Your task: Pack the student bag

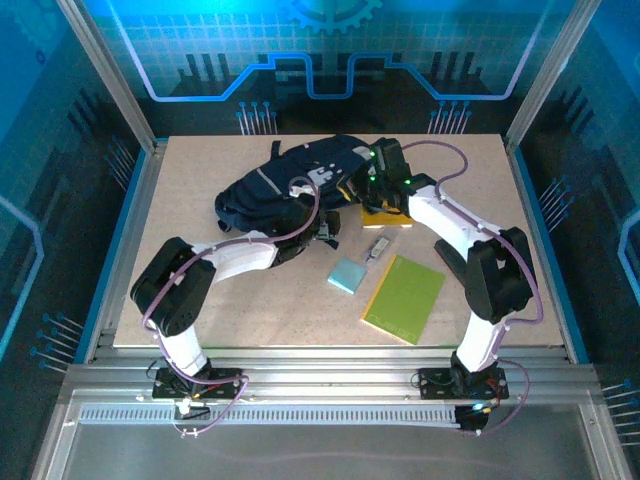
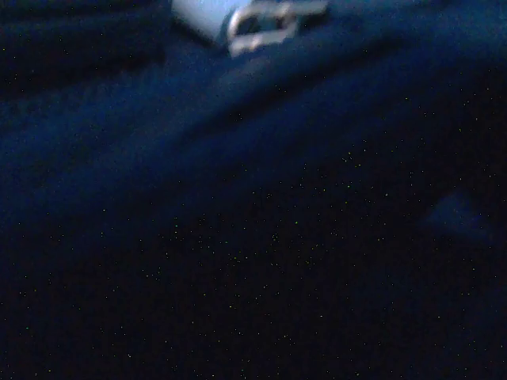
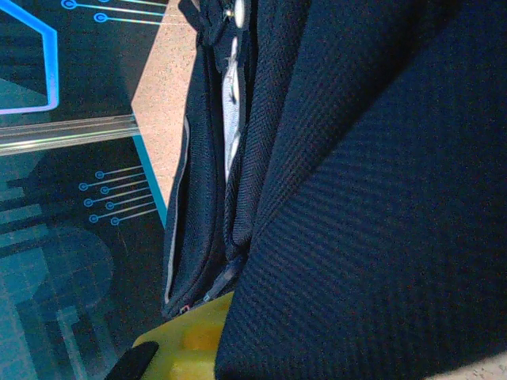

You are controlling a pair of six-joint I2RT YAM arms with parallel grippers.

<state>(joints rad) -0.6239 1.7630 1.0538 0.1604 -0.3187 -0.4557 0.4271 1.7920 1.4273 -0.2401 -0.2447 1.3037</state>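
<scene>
The book lies below my right gripper. My right gripper will next pull the fold of bag fabric sideways over the yellow book (image 1: pixel 386 218) and let go of the fold there.
The student bag (image 1: pixel 290 185), dark navy with pale patches, lies at the back middle of the table. My right gripper (image 1: pixel 372 183) is at the bag's right edge. In the right wrist view navy fabric (image 3: pixel 372 206) drapes over the jaws, which are shut on it, and one yellow finger (image 3: pixel 182 348) shows beneath. My left gripper (image 1: pixel 318 232) is pressed against the bag's near side. The left wrist view is dark blue fabric (image 2: pixel 238 158) with a metal buckle (image 2: pixel 269 20) at the top, and the fingers are hidden there.
A yellow book (image 1: pixel 388 215) lies just under the right gripper. A small grey item (image 1: pixel 378 246), a light blue pad (image 1: pixel 347 275) and a green notebook (image 1: pixel 403 298) lie on the table's near right. Cage posts stand around the table.
</scene>
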